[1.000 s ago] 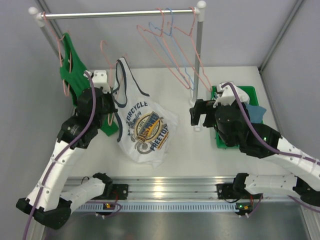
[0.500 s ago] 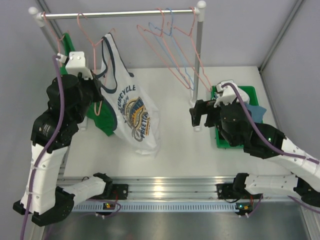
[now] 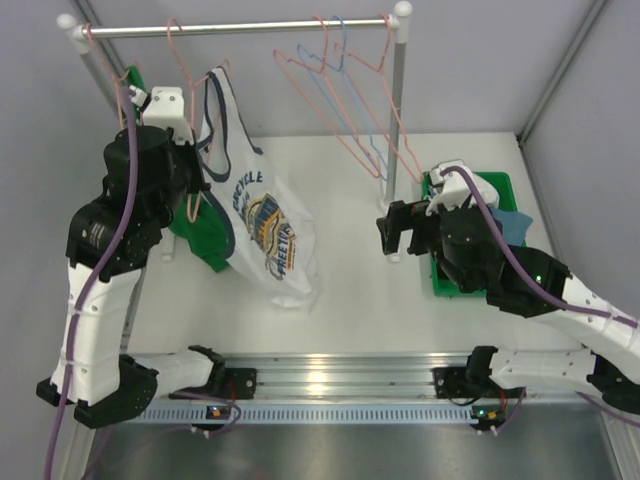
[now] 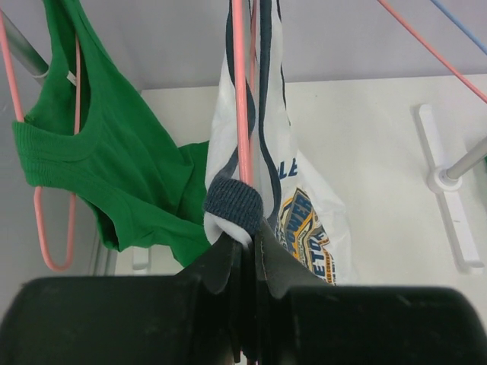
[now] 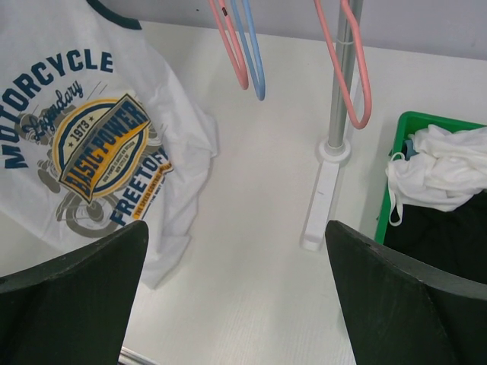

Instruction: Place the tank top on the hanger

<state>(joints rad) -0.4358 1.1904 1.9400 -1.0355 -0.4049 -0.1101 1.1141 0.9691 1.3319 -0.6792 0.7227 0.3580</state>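
Note:
The hanger's hook is up at the bar, so my left gripper should next move along the bar toward the green tank top and then go down slightly.
The white tank top with navy trim and a motorcycle graphic hangs from my left gripper, its hem touching the table. The salmon-pink hanger rises from the gripper, and its hook reaches the rail. In the left wrist view my left gripper is shut on the navy strap together with the hanger wire. My right gripper is open and empty, right of the shirt. In the right wrist view it is above bare table, with the tank top at the left.
A green tank top hangs on a pink hanger at the rail's left end. Several pink hangers and a blue one hang at the right end by the rack post. A green bin holding clothes stands at the right.
My left arm has moved the raised tank top and hanger left and up to the rail. The right arm has not moved.

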